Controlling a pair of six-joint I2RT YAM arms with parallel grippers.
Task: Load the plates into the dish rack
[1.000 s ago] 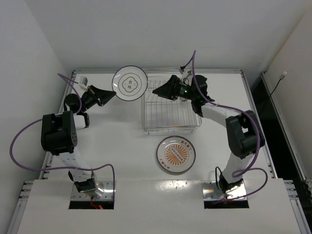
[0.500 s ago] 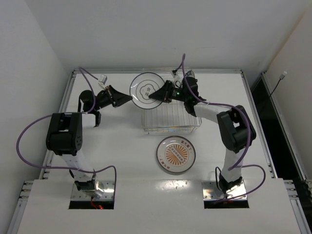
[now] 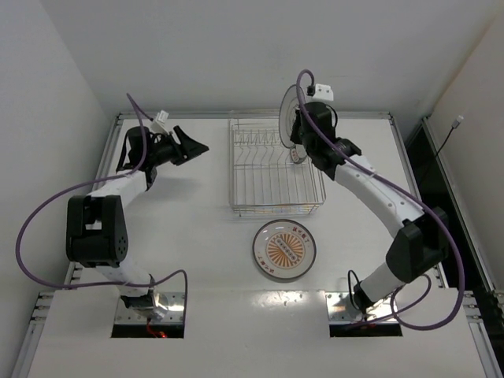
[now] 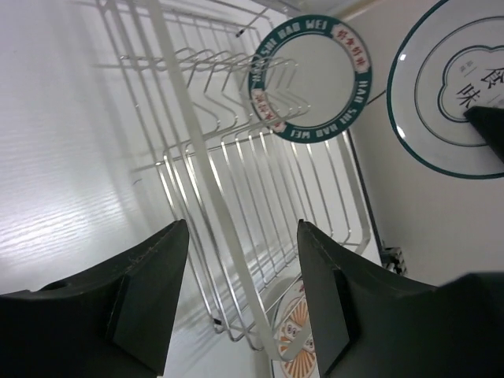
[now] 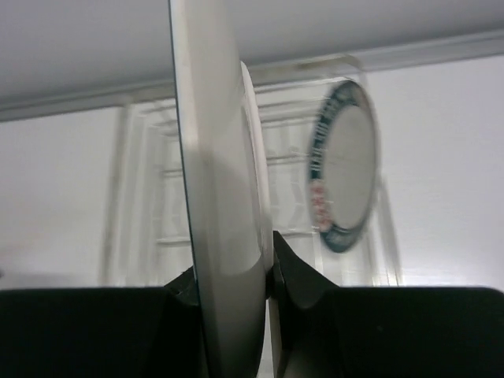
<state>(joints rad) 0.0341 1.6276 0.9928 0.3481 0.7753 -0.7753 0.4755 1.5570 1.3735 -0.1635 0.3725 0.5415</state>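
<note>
I should next lower my right gripper with its plate into the rack slot (image 3: 286,157) (image 5: 294,201) beside the patterned plate and let go of the plate's rim, since that slot is below the gripper.
My right gripper (image 3: 293,134) is shut on the rim of a white plate with grey rings (image 3: 287,116). It holds that plate on edge above the back right of the dish rack (image 3: 276,209). In the right wrist view the plate (image 5: 220,181) stands edge-on between my right gripper's (image 5: 232,276) jaws. A plate with a dark patterned rim (image 4: 311,79) stands upright in the rack (image 4: 213,157). The orange sunburst plate (image 3: 283,250) lies flat on the table in front of the rack. My left gripper (image 3: 201,147) is open and holds nothing, left of the rack.
The white table is walled at the back and on the left. The raised table rim (image 3: 252,114) runs just behind the rack. Purple cables loop from both arms.
The left gripper let go of the ringed plate, opened and drew back to the left. The right gripper closed on that plate, carried it right and turned it on edge over the rack.
</note>
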